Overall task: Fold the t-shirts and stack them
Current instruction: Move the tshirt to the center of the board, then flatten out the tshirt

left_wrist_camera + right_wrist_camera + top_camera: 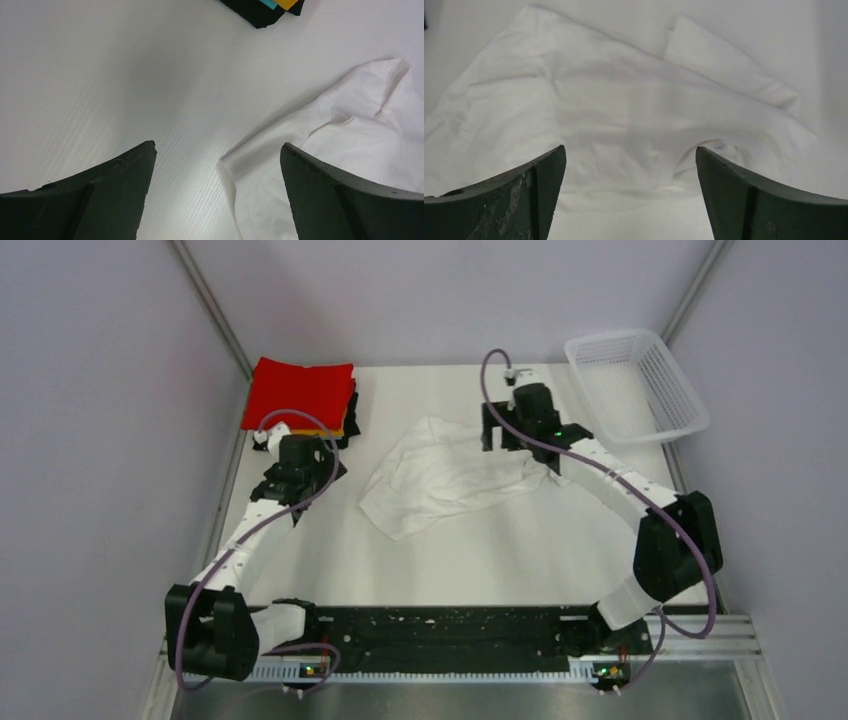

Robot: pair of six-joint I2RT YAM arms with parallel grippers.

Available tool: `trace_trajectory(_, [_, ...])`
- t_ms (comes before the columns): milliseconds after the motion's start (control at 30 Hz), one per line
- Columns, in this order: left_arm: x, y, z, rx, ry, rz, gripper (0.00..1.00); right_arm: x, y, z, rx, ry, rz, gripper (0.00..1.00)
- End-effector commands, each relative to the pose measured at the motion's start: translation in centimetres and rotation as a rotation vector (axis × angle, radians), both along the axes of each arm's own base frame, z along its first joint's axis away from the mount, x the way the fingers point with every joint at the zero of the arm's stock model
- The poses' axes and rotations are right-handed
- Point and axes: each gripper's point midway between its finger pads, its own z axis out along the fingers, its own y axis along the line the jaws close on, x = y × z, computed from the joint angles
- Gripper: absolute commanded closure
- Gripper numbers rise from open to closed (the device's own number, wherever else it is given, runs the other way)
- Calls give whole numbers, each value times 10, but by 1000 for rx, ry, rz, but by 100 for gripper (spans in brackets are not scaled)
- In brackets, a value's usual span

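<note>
The robot will next move its left gripper down and across onto the white t-shirt's pointed corner [363, 505] [225, 164], because that corner lies below the gripper and to its right in the top view.
A wrinkled white t-shirt [445, 475] lies loosely spread in the middle of the table; it also shows in the left wrist view [350, 130] and fills the right wrist view [624, 100]. A folded stack with the red t-shirt [300, 392] on top, orange-yellow and black beneath, sits at the far left; its black corner [260, 12] shows in the left wrist view. My left gripper [322, 475] is open and empty, above bare table just left of the white shirt's edge. My right gripper [500, 435] is open and empty above the shirt's far right part.
A white plastic mesh basket [637, 380] stands at the far right corner, partly over the table edge. Grey walls close in the table on the left, back and right. A black rail [440, 625] runs along the near edge between the arm bases.
</note>
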Motion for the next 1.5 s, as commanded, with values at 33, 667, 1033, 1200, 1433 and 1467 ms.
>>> trace_trajectory(33, [6,-33,-9,-194,-24,-115,1,-11,129,-7,-70,-69,392,1])
trace_trajectory(667, [17,-94,-84,-453,187,-309,47,-33,288,-91,-108,-35,687,7])
trace_trajectory(1033, [13,-87,-110,-420,285,-264,100,-8,280,-129,-277,-76,568,12])
trace_trajectory(1200, [10,-80,-112,-394,303,-232,100,0,260,-128,-341,-100,468,22])
trace_trajectory(1433, [4,-58,-111,-299,328,-150,100,17,247,-102,-249,-133,386,29])
trace_trajectory(1467, [3,-56,-110,-289,330,-146,100,19,245,-99,-216,-127,378,31])
